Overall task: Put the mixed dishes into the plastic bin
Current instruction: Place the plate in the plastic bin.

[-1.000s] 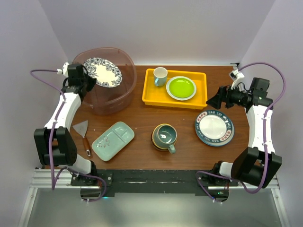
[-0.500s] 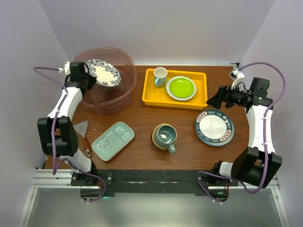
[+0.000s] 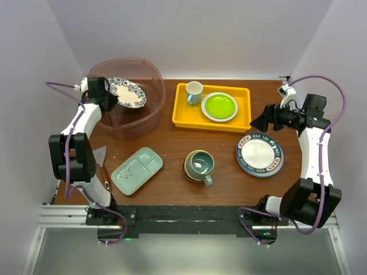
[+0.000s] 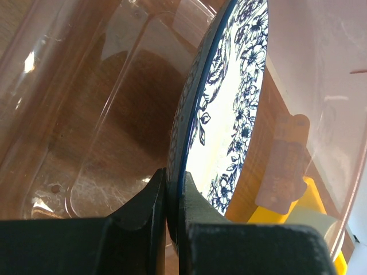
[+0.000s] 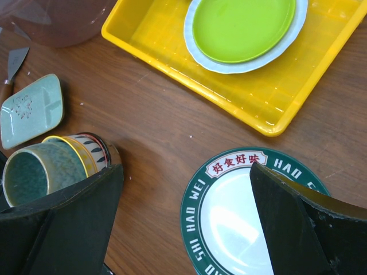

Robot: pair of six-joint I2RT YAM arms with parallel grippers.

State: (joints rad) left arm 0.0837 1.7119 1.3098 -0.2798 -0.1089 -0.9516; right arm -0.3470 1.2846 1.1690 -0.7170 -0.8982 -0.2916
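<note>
The left gripper lowers the plate next, slightly toward the yellow tray, then opens, since the plate already hangs tilted inside the plastic bin.
My left gripper (image 3: pixel 108 95) is shut on the rim of the blue floral plate (image 3: pixel 128 93), which hangs tilted inside the mouth of the plastic bin (image 3: pixel 131 125). In the left wrist view the plate (image 4: pixel 232 109) stands nearly edge-on, its rim pinched in that gripper (image 4: pixel 174 192), with the bin's wall (image 4: pixel 86 114) behind it. My right gripper (image 3: pixel 261 121) is open and holds nothing, hovering above the table beside the green-rimmed white plate (image 3: pixel 259 154). A teal mug in stacked bowls (image 3: pixel 199 165) and the pale green divided tray (image 3: pixel 137 170) lie on the table.
A yellow tray (image 3: pixel 184 118) at the back holds a lime-green plate (image 3: pixel 219 106) and a small white cup (image 3: pixel 194 91). A metal scraper with a wooden handle (image 3: pixel 101 163) lies at the left, near the left arm.
The left gripper has carried the floral plate lower into the bin and tipped it more edge-on, while the left arm's elbow swung back. The right arm has not moved.
</note>
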